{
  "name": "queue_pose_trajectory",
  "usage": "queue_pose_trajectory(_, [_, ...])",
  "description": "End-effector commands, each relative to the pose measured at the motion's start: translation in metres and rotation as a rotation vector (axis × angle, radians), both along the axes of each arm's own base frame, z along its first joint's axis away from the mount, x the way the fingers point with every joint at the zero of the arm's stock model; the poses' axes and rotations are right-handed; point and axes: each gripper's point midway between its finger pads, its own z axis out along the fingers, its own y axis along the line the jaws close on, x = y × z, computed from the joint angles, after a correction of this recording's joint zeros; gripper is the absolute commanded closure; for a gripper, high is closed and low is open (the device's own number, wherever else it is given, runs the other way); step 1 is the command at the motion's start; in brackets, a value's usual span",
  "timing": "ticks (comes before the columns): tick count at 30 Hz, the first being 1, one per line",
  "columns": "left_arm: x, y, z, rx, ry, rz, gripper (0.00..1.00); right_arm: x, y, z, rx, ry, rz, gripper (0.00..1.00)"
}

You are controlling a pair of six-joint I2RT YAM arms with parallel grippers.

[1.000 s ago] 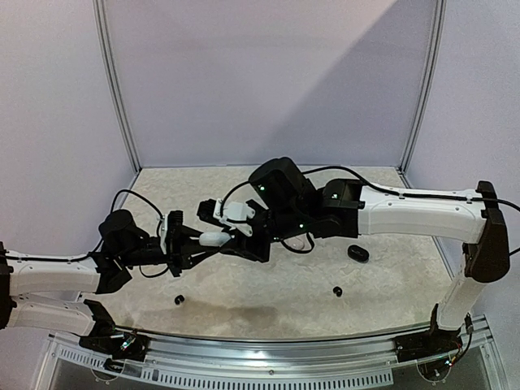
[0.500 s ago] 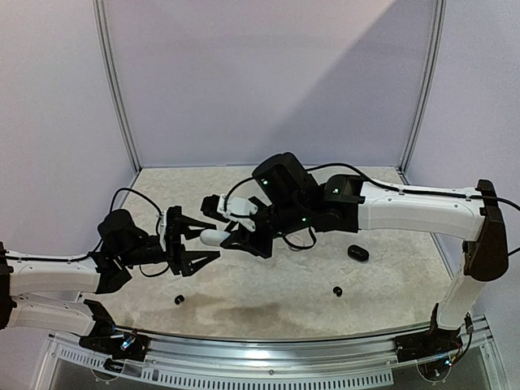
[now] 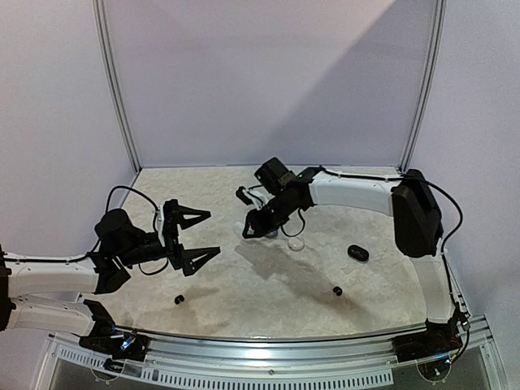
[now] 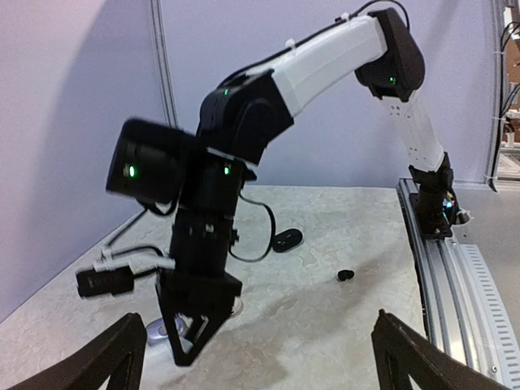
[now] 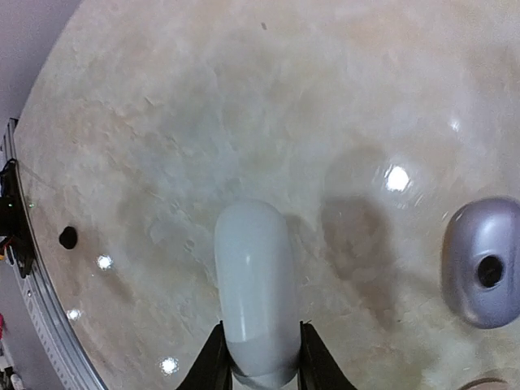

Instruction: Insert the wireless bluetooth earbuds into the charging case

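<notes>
The white charging case should next go down slightly back onto the table beside the greyish piece, where my right gripper will then release it.
My right gripper (image 5: 258,357) is shut on a white, pebble-like charging case (image 5: 253,280), closed and held low over the table; in the top view it shows at the right gripper (image 3: 250,231). My left gripper (image 3: 192,236) stands wide open to the left of it, apart from the case, its fingertips (image 4: 122,349) at the bottom corners of the left wrist view with nothing between them. Two tiny black earbuds lie on the table, one at the front left (image 3: 179,299) and one at the front right (image 3: 337,290); the wrist views show one each (image 5: 68,237), (image 4: 345,275).
A closed black case (image 3: 357,253) lies at the right, also visible from the left wrist (image 4: 286,240). A greyish rounded piece with a dark hole (image 5: 483,262) (image 3: 296,243) rests on the table just right of the right gripper. Walls enclose the back and sides.
My left gripper let go of the white case, opened wide and drew back left. The right arm carried the case away to the right and down toward the table.
</notes>
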Motion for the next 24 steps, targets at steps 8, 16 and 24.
queue_pose_trajectory(8, [-0.005,0.002,-0.003,-0.008,0.008,0.001,0.01,-0.019,-0.007,-0.067,-0.048,0.349,-0.110,0.93])
queue_pose_trajectory(16, [-0.004,0.003,-0.003,-0.008,0.009,0.004,0.01,-0.011,-0.018,-0.072,-0.079,0.344,-0.153,0.53])
queue_pose_trajectory(24, [-0.005,0.003,-0.004,-0.009,0.013,0.004,0.01,0.008,-0.026,0.008,-0.054,0.104,-0.106,0.01])
